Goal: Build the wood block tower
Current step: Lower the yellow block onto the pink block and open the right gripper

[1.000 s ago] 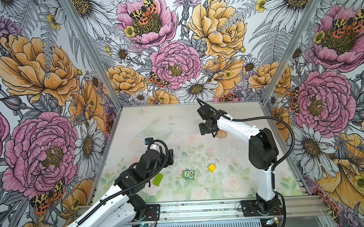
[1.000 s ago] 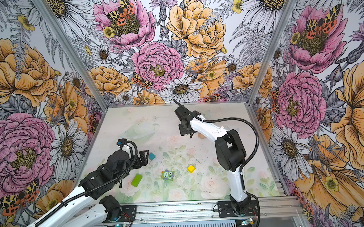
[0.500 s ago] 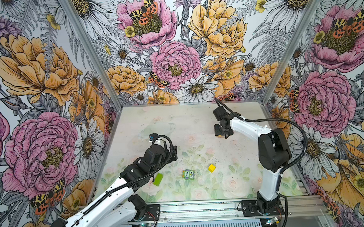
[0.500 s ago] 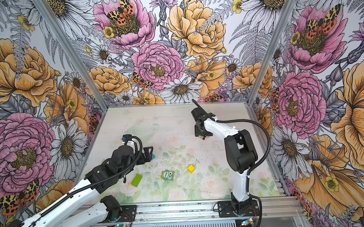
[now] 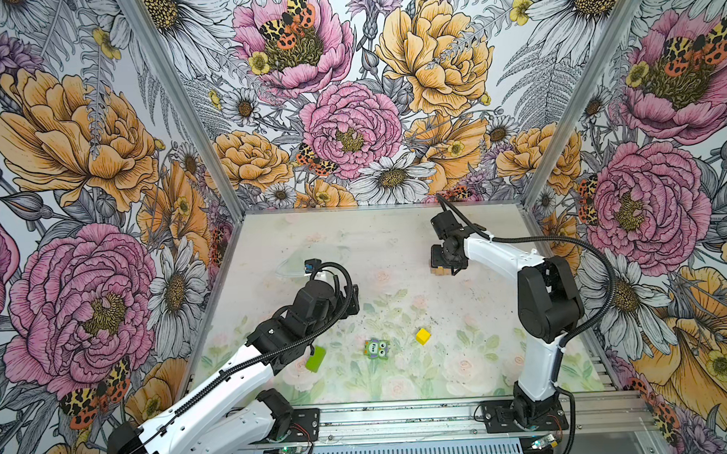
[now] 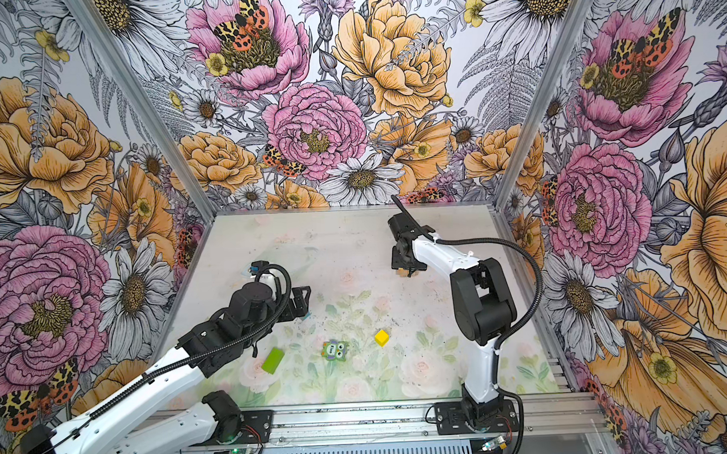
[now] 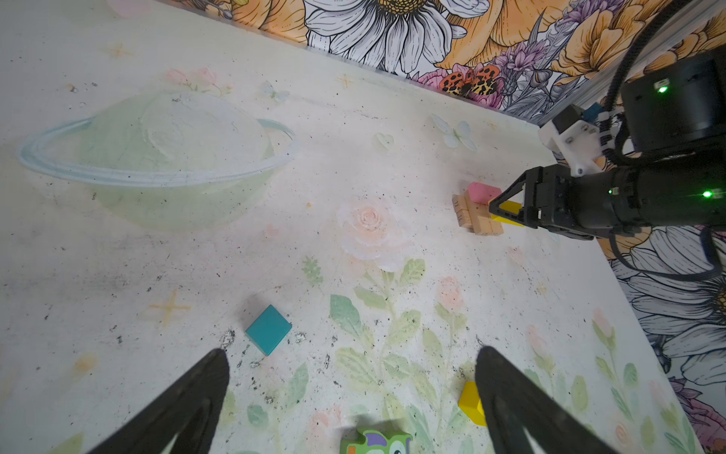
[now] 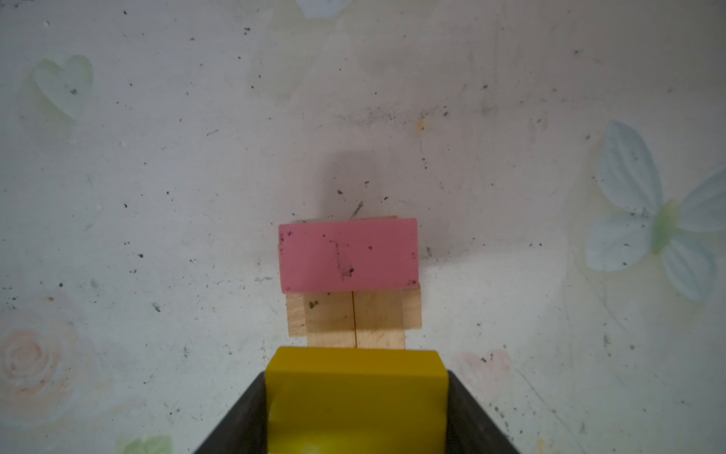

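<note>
My right gripper lowers the yellow block [image 8: 355, 397] onto the tan bars' bare near half, alongside the pink block, next and releases it, since that half lies below my gripper.
The tower [image 7: 477, 220] is a low stack at the back right: plain tan bars [image 8: 353, 318] with a pink block [image 8: 347, 255] lying across their far half. My right gripper [image 8: 355, 393] is shut on a yellow block [image 8: 355, 397], held just above the near half of the tan bars; in both top views it [image 5: 446, 262] hides most of the stack. My left gripper [image 7: 351, 361] is open and empty above the table, with a teal block [image 7: 269, 329] just ahead of it. A yellow cube [image 5: 423, 336], an owl-printed block [image 5: 376, 349] and a lime-green block [image 5: 315, 358] lie loose near the front.
Floral walls close the table on three sides, and an aluminium rail [image 5: 401, 418] runs along the front. The right arm's black elbow [image 5: 547, 300] rises over the right side. The left arm [image 6: 248, 307] stretches across the front left.
My right gripper carried the yellow block to the right and down onto the tower's spot. My left arm reached farther out over the table, its jaws still open.
</note>
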